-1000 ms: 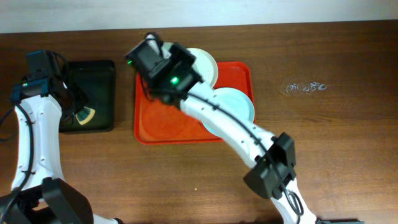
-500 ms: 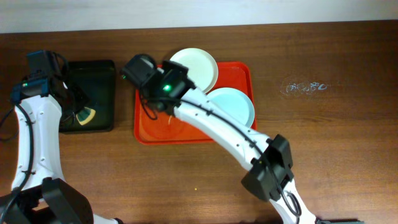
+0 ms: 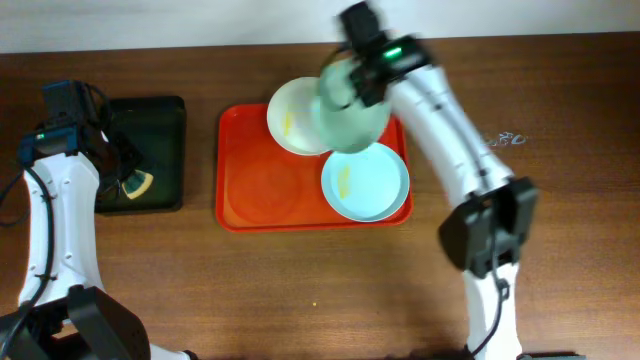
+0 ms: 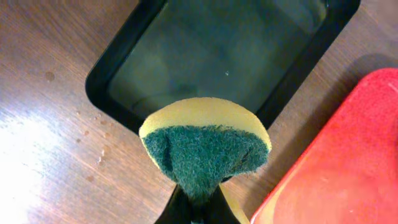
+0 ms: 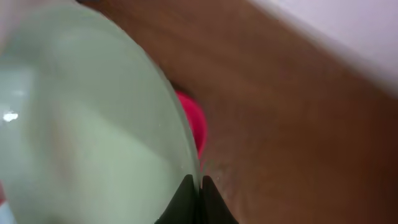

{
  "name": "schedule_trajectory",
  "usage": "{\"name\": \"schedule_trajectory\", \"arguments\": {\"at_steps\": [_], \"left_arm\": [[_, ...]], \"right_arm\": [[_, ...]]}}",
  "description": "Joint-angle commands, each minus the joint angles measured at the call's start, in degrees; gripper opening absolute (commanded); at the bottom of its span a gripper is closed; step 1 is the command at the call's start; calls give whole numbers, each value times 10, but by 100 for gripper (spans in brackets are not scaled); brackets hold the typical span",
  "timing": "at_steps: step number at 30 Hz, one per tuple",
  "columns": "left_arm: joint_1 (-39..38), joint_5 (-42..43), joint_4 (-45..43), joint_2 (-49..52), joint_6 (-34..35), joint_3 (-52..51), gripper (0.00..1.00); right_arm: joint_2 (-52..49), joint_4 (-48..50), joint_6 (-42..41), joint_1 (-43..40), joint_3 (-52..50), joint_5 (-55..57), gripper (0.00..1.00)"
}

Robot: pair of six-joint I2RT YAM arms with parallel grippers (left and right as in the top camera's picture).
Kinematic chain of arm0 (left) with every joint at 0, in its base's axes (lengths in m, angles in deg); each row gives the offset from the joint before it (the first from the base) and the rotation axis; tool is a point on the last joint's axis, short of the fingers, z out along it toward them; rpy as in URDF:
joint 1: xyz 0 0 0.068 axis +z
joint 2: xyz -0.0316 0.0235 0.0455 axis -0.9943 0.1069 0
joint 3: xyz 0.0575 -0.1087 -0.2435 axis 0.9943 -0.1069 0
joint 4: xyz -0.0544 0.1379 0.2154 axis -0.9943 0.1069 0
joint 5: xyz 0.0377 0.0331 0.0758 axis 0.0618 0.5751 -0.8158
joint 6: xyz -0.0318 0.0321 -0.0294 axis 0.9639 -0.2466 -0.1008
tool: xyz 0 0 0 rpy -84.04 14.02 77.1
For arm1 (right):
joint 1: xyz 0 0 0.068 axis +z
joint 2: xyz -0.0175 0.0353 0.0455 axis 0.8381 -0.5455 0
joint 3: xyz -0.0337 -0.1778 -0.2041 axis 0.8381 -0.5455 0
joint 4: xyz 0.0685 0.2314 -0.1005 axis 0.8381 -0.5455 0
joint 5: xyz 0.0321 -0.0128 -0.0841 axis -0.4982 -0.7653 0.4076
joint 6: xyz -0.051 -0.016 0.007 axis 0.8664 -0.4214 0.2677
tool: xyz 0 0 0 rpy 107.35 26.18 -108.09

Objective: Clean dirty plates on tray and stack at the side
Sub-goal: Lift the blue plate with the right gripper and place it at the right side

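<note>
I should swing my right gripper to its right in the overhead view next, lower the plate and let go of the plate's rim, because bare wood by the wet patch lies below there.
My right gripper (image 3: 362, 72) is shut on the rim of the pale mint green plate (image 3: 350, 112) and holds it lifted above the back right of the red-orange tray (image 3: 245, 195). In the right wrist view the plate (image 5: 81, 124) fills the left side, its rim pinched between my fingers (image 5: 198, 186). The cream-white plate (image 3: 290, 118) and the pale blue plate (image 3: 365, 185) lie on the tray, each with a yellowish smear. My left gripper (image 4: 199, 205) is shut on a yellow and green sponge (image 4: 205, 146) over the near edge of the black tray (image 4: 217, 56).
The black tray (image 3: 150, 150) stands left of the red-orange tray, which shows at the right edge of the left wrist view (image 4: 354, 168). Water drops lie on the wood near it. Spilled water (image 3: 505, 140) is on the table at the right.
My right arm has swung from the tray's left side to the back right, lifting the mint green plate off the tray. The left arm has not moved.
</note>
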State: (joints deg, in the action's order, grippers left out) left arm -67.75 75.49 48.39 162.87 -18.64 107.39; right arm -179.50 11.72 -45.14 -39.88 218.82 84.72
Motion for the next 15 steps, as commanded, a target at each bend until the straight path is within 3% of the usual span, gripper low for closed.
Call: {"name": "schedule_trajectory", "arguments": {"at_steps": [1,6,12,14,15], "left_arm": [[3,3,-4,-7,3,-6,0],[3,3,-4,-7,3,-6,0],[3,3,-6,-7,3,-6,0],[3,3,-7,-7,3,-6,0],[3,3,-6,-7,3,-6,0]], "right_arm": [[3,-31,-42,-176,4,-360,4],[-75,-55,-47,-368,1,-368,4],[-127,-61,-46,-407,-12,-320,4],[-127,-63,-47,-407,-14,-321,10],[-126,-68,-47,-406,-14,-321,33]]}}
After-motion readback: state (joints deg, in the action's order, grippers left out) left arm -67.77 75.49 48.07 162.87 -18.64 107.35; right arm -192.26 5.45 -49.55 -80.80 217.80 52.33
